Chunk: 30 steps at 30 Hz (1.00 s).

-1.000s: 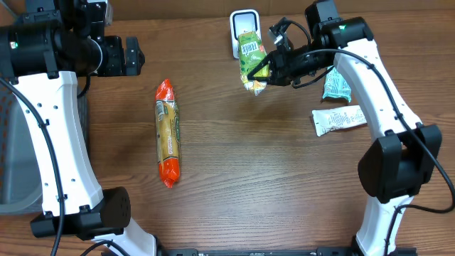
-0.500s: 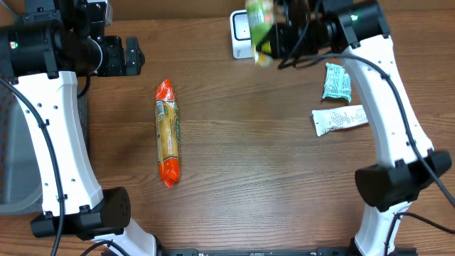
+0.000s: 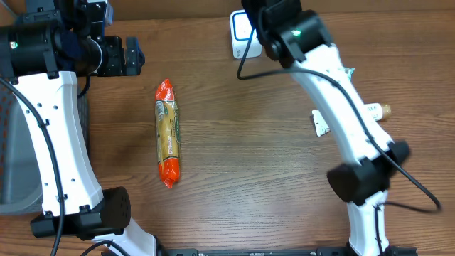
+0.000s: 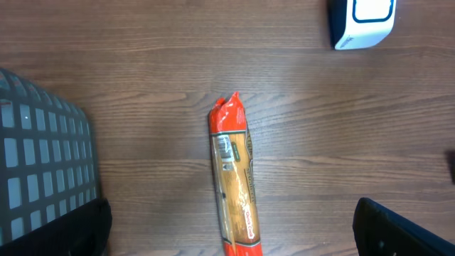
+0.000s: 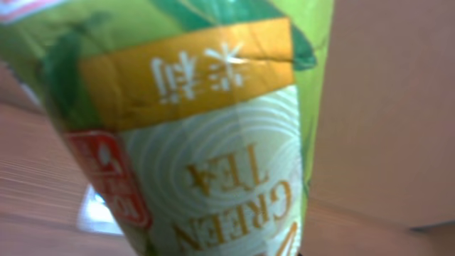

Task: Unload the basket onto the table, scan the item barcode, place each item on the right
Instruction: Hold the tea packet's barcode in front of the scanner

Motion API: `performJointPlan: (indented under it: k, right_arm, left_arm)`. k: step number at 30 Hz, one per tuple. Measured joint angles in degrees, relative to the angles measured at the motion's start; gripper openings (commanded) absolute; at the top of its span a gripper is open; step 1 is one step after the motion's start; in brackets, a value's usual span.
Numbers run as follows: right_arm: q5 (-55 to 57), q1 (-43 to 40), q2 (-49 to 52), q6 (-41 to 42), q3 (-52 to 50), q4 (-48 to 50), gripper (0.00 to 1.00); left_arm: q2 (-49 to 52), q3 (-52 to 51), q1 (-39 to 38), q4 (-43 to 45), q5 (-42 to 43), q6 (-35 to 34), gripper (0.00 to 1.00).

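Note:
My right gripper needs to bring the green tea packet down to the scanner next, since its barcode has to be scanned before it's time to release it beside the white packet.
A green tea packet fills the right wrist view, close to the lens and blurred, with no barcode showing on this face. My right gripper is shut on it; from overhead the arm hides the packet. The arm reaches over the white scanner, also seen in the left wrist view, at the table's back edge. My left gripper hangs open at the back left, holding nothing. Its fingers stand wide apart over the orange biscuit packet.
The long orange biscuit packet lies lengthwise left of centre. A white packet lies at the right, mostly hidden by my right arm. A grey mesh basket sits off the table's left edge.
My right arm has swung up and to the left with the green tea packet, and now covers the packet and part of the scanner from overhead. The left arm has not moved.

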Motion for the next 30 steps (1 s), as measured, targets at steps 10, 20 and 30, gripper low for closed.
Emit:
performJointPlan:
  k: [10,20,30]
  right_arm:
    - [4.1,-2.0,13.6,-19.6,-0.1,8.4,0.04]
    - [4.6,-2.2,18.5,-22.1,-0.1,13.7,0.04]
    - [4.6,-2.6,22.2,-19.6,-0.1,14.2,0.04]
  left_arm:
    - [0.0,0.0,0.0,0.0,0.0,0.0,1.0]
    - [0.0,0.0,0.0,0.0,0.0,0.0,1.0]
    - [0.0,0.0,0.0,0.0,0.0,0.0,0.99]
